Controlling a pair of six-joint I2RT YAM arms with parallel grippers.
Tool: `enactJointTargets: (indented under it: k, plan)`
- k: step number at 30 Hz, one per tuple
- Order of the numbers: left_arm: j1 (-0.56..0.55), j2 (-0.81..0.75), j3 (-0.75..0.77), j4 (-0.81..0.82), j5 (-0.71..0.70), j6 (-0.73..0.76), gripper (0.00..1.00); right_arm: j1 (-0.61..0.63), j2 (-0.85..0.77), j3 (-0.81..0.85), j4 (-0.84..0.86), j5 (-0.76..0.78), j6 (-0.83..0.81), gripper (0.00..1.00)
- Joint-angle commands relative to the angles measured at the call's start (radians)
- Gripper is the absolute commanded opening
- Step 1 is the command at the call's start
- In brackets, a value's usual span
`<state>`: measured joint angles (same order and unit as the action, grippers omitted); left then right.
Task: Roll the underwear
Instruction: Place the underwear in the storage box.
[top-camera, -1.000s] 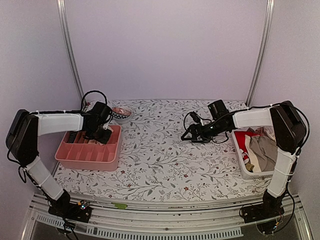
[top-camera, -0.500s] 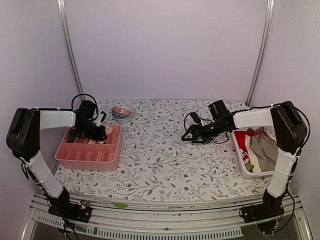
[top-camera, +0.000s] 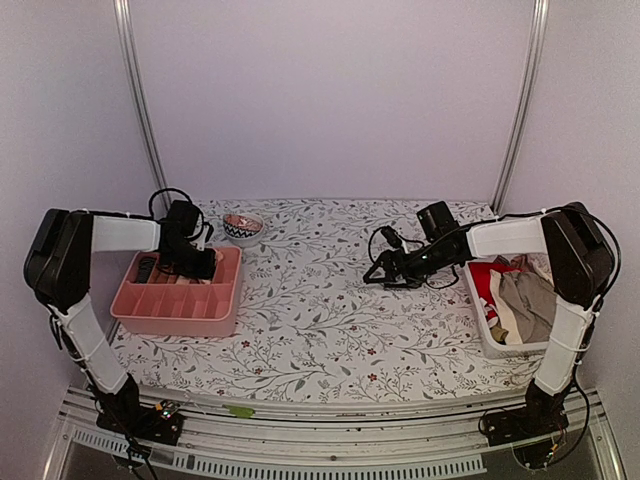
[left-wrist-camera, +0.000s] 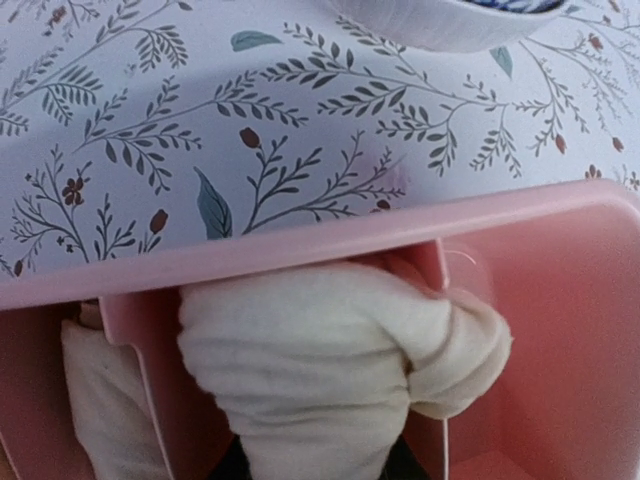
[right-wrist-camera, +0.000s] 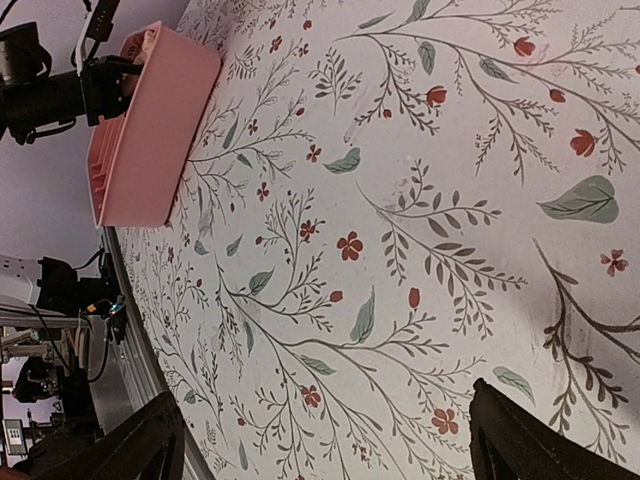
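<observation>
Next, my left gripper lifts, shifts toward the other cream underwear's section and then lowers the roll back into the tray (top-camera: 222, 318), still holding it, as the roll's end bulges over the tray's divider.
My left gripper (top-camera: 200, 263) is at the far end of the pink divided tray (top-camera: 222, 318). In the left wrist view it is shut on a rolled cream underwear (left-wrist-camera: 320, 365), which sits in a compartment against the tray's far wall (left-wrist-camera: 300, 245). Only dark finger edges (left-wrist-camera: 232, 462) show under the cloth. Another cream underwear (left-wrist-camera: 95, 400) lies in the compartment to the left. My right gripper (top-camera: 376, 274) is open and empty, low over the table's middle right. Its two dark fingertips (right-wrist-camera: 150, 440) stand wide apart over the flowered cloth.
A small patterned bowl (top-camera: 242, 227) stands just behind the tray; its rim shows in the left wrist view (left-wrist-camera: 440, 25). A white basket (top-camera: 487, 343) at the right edge holds red and beige clothes (top-camera: 520, 300). The tray shows far off in the right wrist view (right-wrist-camera: 150, 130).
My left wrist has swung left and settled lower over the tray's far end. My right arm has hardly moved.
</observation>
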<state>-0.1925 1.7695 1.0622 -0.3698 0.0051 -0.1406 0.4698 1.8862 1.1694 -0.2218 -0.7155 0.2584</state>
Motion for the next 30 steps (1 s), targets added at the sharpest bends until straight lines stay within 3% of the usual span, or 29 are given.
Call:
enactJointTargets:
  k: [1, 5, 10, 14, 20, 25, 30]
  plan:
    - [0.016, 0.122, -0.03, -0.013, -0.132, -0.013, 0.0, -0.008, -0.043, -0.009, -0.01, -0.001, -0.006, 0.99]
    - [0.013, 0.112, 0.009, -0.042, -0.143, -0.008, 0.0, -0.008, -0.046, -0.005, -0.015, 0.005, -0.005, 0.99]
    - [-0.005, -0.021, 0.074, -0.081, -0.024, 0.043, 0.0, -0.008, -0.05, -0.002, -0.016, 0.008, -0.006, 0.99]
    - [-0.024, -0.119, 0.116, -0.146, -0.03, 0.069, 0.0, -0.008, -0.051, 0.001, -0.018, 0.008, -0.01, 0.99]
    - [-0.03, -0.201, 0.126, -0.2, -0.292, 0.109, 0.0, -0.008, -0.058, -0.002, -0.001, 0.006, -0.008, 0.99]
    - [-0.074, -0.148, 0.115, -0.206, -0.565, 0.146, 0.0, -0.008, -0.058, -0.011, 0.021, -0.004, 0.003, 0.99]
    - [-0.109, -0.094, 0.099, -0.197, -0.657, 0.136, 0.0, -0.008, -0.077, -0.031, 0.039, -0.002, 0.018, 0.99]
